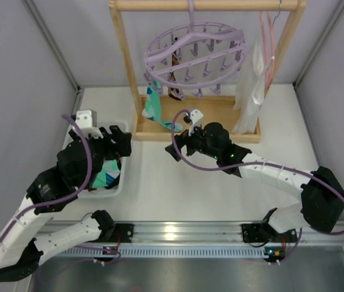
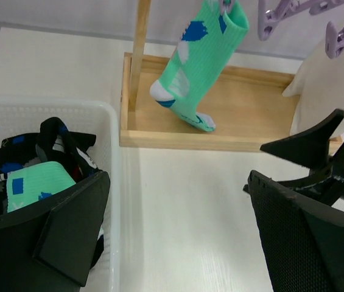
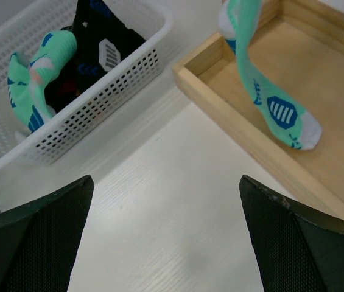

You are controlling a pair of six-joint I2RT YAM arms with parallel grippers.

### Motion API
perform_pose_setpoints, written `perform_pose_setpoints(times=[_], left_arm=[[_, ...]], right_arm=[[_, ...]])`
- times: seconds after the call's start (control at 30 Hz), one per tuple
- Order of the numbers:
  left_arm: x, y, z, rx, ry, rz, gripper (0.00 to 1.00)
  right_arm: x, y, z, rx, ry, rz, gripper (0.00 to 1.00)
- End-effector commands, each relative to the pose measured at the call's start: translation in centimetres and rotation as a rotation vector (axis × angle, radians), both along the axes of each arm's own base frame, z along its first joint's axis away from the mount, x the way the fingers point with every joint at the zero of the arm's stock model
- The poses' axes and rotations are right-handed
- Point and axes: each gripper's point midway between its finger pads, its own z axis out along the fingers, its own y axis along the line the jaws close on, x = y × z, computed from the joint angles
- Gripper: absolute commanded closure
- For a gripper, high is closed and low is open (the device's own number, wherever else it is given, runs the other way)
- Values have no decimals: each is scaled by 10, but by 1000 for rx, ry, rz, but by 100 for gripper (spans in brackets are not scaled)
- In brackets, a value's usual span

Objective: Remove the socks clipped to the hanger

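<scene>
The teal green sock's lower end (image 3: 293, 123) hangs loose outward of the right gripper's fingers, so the right gripper should move outward over the rack's base to close on it.
The lavender ring hanger (image 1: 193, 52) hangs from the wooden rack's top bar. A teal green sock (image 1: 153, 106) is clipped to its near left pegs and dangles into the rack's base; it also shows in the left wrist view (image 2: 199, 61) and the right wrist view (image 3: 263, 91). A brown-black sock (image 1: 175, 82) hangs beside it. My left gripper (image 1: 125, 141) is open and empty over the basket's right edge (image 2: 175, 182). My right gripper (image 1: 175, 141) is open and empty above the table, just in front of the rack's base (image 3: 165, 182).
A white mesh basket (image 1: 118, 182) at the left holds a teal sock (image 3: 38, 67) and black socks (image 3: 98, 48). The wooden rack's tray base (image 1: 220, 118) stands behind both grippers. White bags (image 1: 251, 91) on a thin pink wire hanger (image 1: 268, 42) hang at the rack's right.
</scene>
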Motion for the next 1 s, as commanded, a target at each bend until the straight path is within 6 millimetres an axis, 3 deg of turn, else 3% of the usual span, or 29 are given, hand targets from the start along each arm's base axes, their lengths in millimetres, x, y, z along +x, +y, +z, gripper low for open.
perform_pose_setpoints(times=[0.0,0.13,0.17,0.27,0.43,0.57,0.63,0.67,0.73,0.77,0.87,0.97], left_arm=[[9,-18,-4,-11,15,-28,1],[3,-29,-5,-3,16,-116,1],[-1,-28,-5,2,12,-132,1],[-4,-22,-9,9,4,-130,2],[-12,-7,-14,3,-21,-111,2],[-16,-1,-19,4,-28,-107,2],[-16,0,-23,11,-24,-103,1],[-17,3,-23,12,-28,-97,1],[-15,8,-26,26,-31,-69,1],[-15,10,-26,31,-32,-63,1],[-15,12,-26,32,-37,-55,1],[-15,14,-25,26,-40,-43,1]], right_arm=[[26,-2,16,21,-117,-25,1],[71,0,11,-40,-242,-16,2],[91,2,4,-68,-256,-33,2],[124,15,-12,-106,-271,-35,4],[153,45,-29,-87,-328,3,6],[177,70,-59,-94,-316,25,10],[181,79,-60,-53,-329,37,14],[184,84,-66,-64,-307,49,25],[185,88,-60,-34,-332,45,41],[184,87,-50,9,-377,35,62],[181,85,-33,65,-393,15,93],[161,81,-11,122,-418,33,100]])
